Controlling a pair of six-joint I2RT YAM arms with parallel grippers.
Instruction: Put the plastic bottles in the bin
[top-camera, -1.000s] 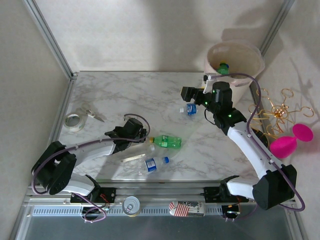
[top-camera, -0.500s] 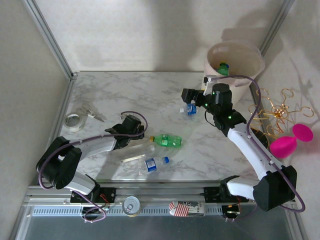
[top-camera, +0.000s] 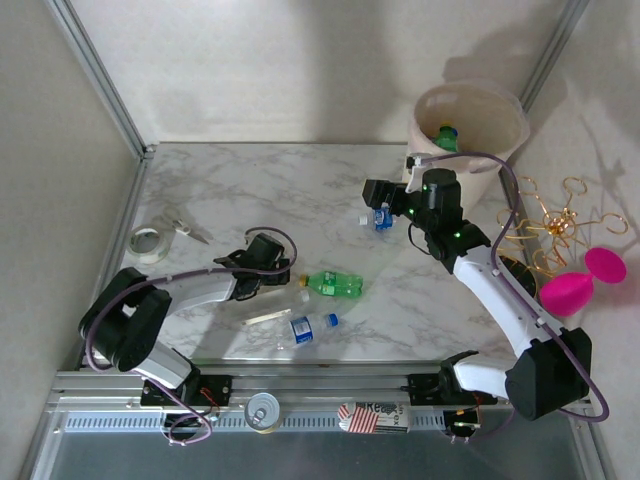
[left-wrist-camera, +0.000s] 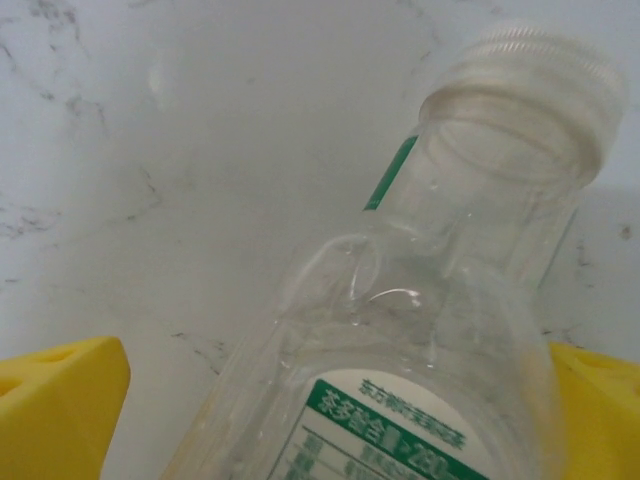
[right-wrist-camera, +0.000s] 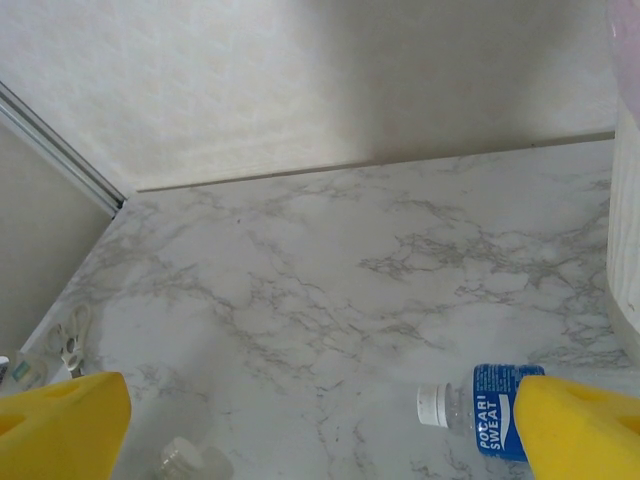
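Note:
My left gripper has the clear bottle lying between its yellow fingers already, so it needs to stay low and close them around the clear bottle's shoulder (left-wrist-camera: 395, 345) beside the green-printed label.
A clear bottle (left-wrist-camera: 420, 330) with a white cap and a green-printed label lies on the marble table between the yellow fingers (left-wrist-camera: 60, 400) of my left gripper (left-wrist-camera: 330, 410), which is open around its shoulder. From above, that clear bottle (top-camera: 278, 303) is hidden under the left gripper (top-camera: 272, 287), and another clear one lies just in front of it. A green bottle (top-camera: 335, 284) and a blue-labelled bottle (top-camera: 310, 326) lie close by. My right gripper (top-camera: 372, 195) is open and holds nothing, hovering over another blue-labelled bottle (top-camera: 380, 218), which in the right wrist view (right-wrist-camera: 480, 408) lies by the right finger. The cream bin (top-camera: 505, 118) stands at the back right with a green bottle (top-camera: 445, 137) inside.
A tape roll (top-camera: 147, 243) and scissors (top-camera: 185, 228) lie at the table's left edge. A gold wire rack (top-camera: 550, 220) and a pink goblet (top-camera: 585, 280) stand off the table to the right. A can (top-camera: 263, 410) sits on the front rail.
My left gripper has come down and slightly right, onto the clear bottle, and the left elbow has swung right. The right arm has barely moved.

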